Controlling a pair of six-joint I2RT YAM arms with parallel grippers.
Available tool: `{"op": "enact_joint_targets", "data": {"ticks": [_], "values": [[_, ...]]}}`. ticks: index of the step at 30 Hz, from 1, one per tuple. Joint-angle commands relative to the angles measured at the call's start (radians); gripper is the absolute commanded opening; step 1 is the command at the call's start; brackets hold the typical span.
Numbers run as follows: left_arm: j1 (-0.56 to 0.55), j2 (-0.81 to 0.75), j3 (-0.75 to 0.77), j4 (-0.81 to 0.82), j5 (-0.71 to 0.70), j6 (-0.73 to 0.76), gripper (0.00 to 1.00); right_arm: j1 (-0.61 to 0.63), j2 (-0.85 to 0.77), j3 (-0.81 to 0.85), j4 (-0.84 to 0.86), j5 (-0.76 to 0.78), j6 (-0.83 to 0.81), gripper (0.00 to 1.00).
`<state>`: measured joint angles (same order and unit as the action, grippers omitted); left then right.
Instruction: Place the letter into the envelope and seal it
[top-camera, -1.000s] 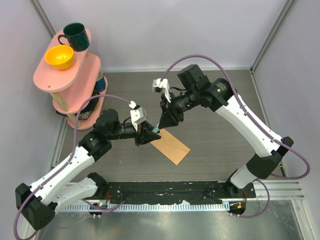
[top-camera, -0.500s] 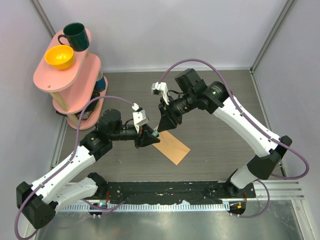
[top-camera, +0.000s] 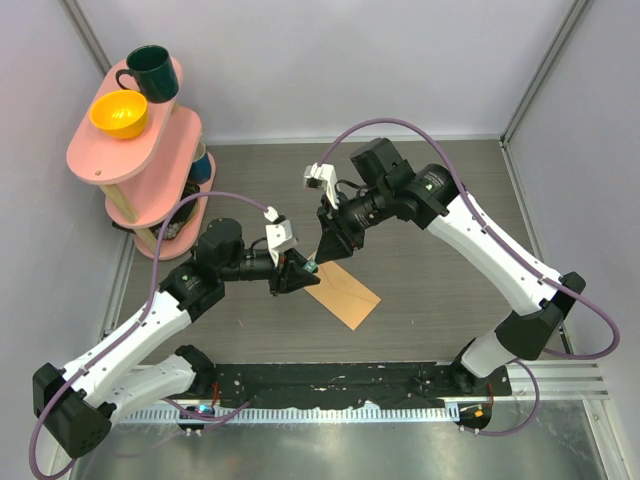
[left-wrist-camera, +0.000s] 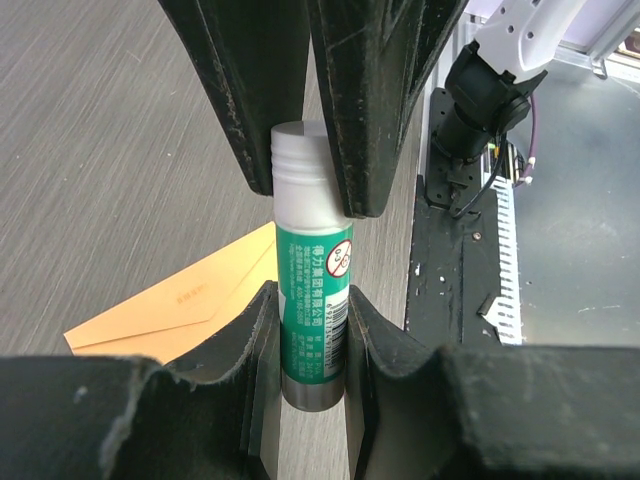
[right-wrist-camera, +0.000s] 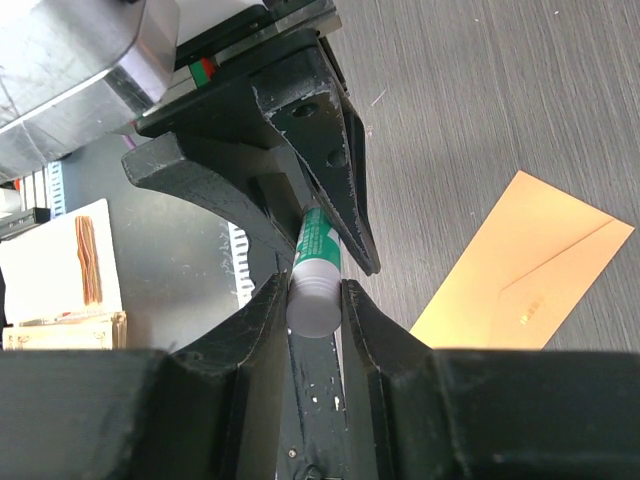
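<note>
Next, my right gripper goes right in the top view to the bare tabletop past the envelope. It lowers the glue stick and releases it, as that tabletop lies below.
A green glue stick with a white cap hangs between both grippers above the table. My left gripper is shut on its green body. The white cap end is clamped by my right gripper, which is shut on it. In the top view the two grippers, left and right, meet tip to tip. The tan envelope lies flat on the table just beneath and to the right of them, and also shows as the envelope and the envelope, flap side up. The letter is out of view.
A pink three-tier shelf stands at the far left with a green mug and a yellow bowl. A black base strip runs along the near edge. Grey walls close in the back and sides.
The right arm has shifted slightly left and down toward the left gripper. Over the last half second nothing visibly moves. Both grips are unchanged.
</note>
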<state>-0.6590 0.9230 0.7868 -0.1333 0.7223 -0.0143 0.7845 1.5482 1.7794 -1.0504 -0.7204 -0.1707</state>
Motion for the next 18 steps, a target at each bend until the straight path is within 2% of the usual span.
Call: {"op": "enact_joint_targets", "data": {"ticks": [1, 7, 12, 18], "values": [[0.007, -0.010, 0.069, 0.274, -0.054, 0.039, 0.00, 0.062, 0.006, -0.061, -0.062, -0.045, 0.042, 0.01], [0.007, -0.010, 0.080, 0.255, -0.090, 0.074, 0.00, 0.058, -0.002, -0.092, -0.046, -0.040, 0.095, 0.01], [0.007, 0.000, 0.101, 0.239, -0.093, 0.085, 0.00, 0.058, -0.013, -0.189, -0.002, -0.085, 0.160, 0.01], [0.007, 0.000, 0.104, 0.225, -0.095, 0.097, 0.00, 0.025, 0.007, -0.137, 0.003, -0.060, 0.162, 0.01]]}}
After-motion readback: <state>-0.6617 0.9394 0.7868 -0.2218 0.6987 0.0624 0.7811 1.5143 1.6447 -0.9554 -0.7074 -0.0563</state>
